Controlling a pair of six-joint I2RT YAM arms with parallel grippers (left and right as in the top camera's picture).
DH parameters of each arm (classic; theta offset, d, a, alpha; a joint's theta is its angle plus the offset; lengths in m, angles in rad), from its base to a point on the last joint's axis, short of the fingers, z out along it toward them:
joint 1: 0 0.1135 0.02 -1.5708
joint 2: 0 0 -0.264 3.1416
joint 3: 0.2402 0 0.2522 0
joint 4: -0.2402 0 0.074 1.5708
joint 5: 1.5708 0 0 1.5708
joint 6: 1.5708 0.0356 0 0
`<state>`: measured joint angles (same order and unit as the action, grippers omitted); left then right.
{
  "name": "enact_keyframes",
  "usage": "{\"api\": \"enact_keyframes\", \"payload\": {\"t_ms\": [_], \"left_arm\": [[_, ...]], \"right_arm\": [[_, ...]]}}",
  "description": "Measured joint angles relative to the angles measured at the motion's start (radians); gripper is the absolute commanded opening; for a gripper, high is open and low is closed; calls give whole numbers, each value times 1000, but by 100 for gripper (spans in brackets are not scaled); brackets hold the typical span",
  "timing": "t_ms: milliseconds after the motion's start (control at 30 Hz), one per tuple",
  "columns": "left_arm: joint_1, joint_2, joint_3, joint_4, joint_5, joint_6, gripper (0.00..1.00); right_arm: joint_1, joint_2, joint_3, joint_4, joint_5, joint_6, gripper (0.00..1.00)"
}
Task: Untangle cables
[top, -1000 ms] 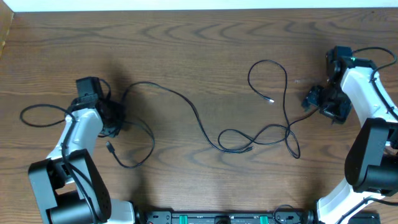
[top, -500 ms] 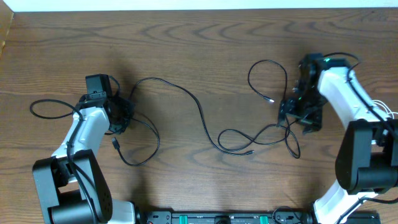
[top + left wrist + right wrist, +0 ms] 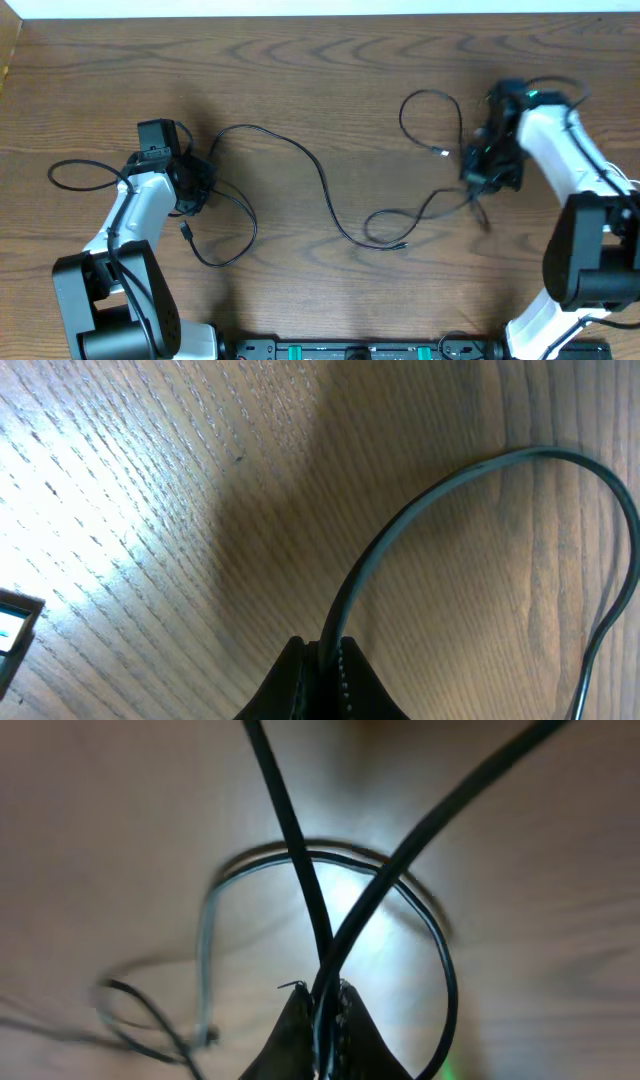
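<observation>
I will lift the cable (image 3: 322, 186) with my left gripper, move it toward the right in the overhead view and open there, because the middle of the table has open wood.
A long thin black cable (image 3: 322, 186) snakes across the wooden table from my left gripper (image 3: 192, 186) to near the middle. There a second cable forms a loop (image 3: 428, 100) with a small plug end (image 3: 443, 152). In the left wrist view my left gripper (image 3: 325, 652) is shut on this cable (image 3: 400, 530), which arcs up and away to the right. My right gripper (image 3: 478, 172) is shut on black cable strands beside the loop. In the right wrist view two strands (image 3: 300, 870) cross just above the right gripper (image 3: 322, 996). A second plug end (image 3: 186, 234) lies below my left gripper.
A thin black loop (image 3: 75, 170) lies left of my left arm (image 3: 130, 215). My right arm (image 3: 560, 150) reaches in from the right edge. The table's back edge (image 3: 320, 16) runs along the top, and a black rail (image 3: 350, 350) sits at the front.
My right gripper came in from the right edge to the cable's loops and shut on the strands, pulling the lower loops up. My left arm shifted slightly right, then stayed still.
</observation>
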<state>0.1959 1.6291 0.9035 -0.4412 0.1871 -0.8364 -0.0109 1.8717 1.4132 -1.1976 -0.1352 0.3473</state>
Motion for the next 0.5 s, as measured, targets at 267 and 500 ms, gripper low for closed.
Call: {"api": "enact_keyframes", "payload": {"t_ms": [267,500], "left_arm": [[0,0,0,0,13,0,8],[-12,0,0,25,81,39,8]], "right_arm": [[-198,-2,142,72,153,43,57],[-249,-2,140,57,156,55,99]]}}
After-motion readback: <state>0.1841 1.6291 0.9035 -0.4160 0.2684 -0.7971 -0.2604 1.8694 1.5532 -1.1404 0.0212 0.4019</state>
